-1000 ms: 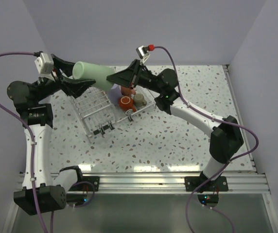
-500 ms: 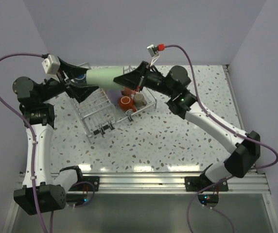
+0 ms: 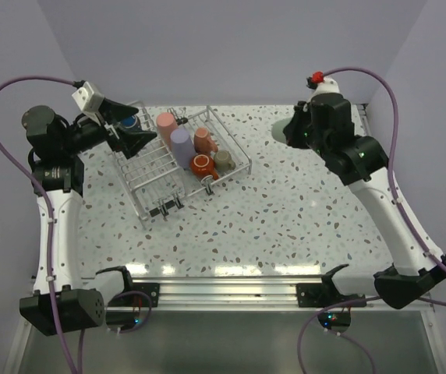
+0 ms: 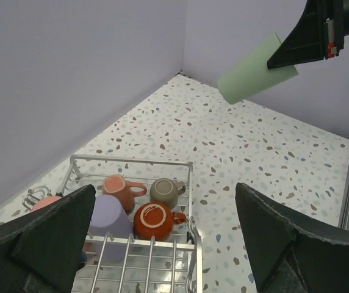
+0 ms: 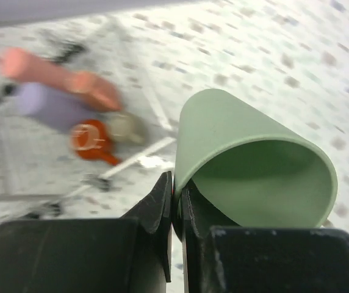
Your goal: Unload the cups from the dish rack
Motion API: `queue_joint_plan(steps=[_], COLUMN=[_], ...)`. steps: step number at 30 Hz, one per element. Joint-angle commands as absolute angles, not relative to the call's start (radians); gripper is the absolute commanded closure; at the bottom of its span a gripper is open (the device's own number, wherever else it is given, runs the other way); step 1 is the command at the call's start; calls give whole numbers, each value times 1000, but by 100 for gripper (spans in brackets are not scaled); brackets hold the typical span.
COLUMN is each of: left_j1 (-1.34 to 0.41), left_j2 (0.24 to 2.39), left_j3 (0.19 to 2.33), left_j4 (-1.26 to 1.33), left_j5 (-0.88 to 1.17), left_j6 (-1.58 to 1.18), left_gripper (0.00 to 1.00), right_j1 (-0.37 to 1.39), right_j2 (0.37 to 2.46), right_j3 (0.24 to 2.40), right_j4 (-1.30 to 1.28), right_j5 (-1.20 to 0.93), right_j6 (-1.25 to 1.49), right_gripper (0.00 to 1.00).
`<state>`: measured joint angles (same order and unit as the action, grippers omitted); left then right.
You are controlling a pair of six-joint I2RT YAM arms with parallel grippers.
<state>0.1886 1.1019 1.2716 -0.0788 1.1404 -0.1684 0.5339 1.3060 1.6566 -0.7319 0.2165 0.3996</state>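
Observation:
The mint-green tumbler will go back, down and to the right in the top view with my right gripper, onto the near tabletop corner, which is free of cups.
The silvery wire dish rack stands at the back left. It holds a pink tumbler, a lavender tumbler, a salmon cup, an orange-red cup, a beige cup and a dark blue cup. My right gripper is shut on the rim of the mint-green tumbler. It holds the tumbler in the air at the back right, clear of the rack. My left gripper is open and empty above the rack's left part. The left wrist view shows the rack and the mint-green tumbler.
Speckled tabletop stretches right of and in front of the rack. Purple-grey walls close the back and both sides. A metal rail runs along the near edge. Purple cables loop over both arms.
My right arm has swung from over the rack to the back right, carrying the mint-green tumbler. My left gripper no longer touches the tumbler and stays open over the rack.

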Motion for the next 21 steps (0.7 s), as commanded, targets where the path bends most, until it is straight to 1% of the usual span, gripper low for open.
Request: queue_joint_plan(steps=[1,7,15,16,17,18,21], left_j1=[189,189,153,147,144,143,137], left_j2=[1130,1195,1269,1275,1279,1282,1290], left_j3=[1321,1379,1488,1489,1493,1494,1494], left_j4=[-143,-187,-336,-342,-345,-348,-345], left_j5=[1108,1111,1092,1092,1092,1092,1085], left_j6=[-117,-94,44,52,57,57,55], left_gripper=[0,0,0,0,0,0,0], right_j1=[404,181,-41,-64,-95,-150,-222], right_j2=[1264,1181,1117,1105,1098,1098,1130], right_j3=[1573,1334,1108,1092,1080,1057,1034], right_j4=[-1115,-1151,-1204,-1192,-1180,-1163,-1126], right_j5=[432,373,410,403,353,327,304], right_j6=[423,442,456,450,436,425,419], right_gripper=[100,100,100,100,100,100,100])
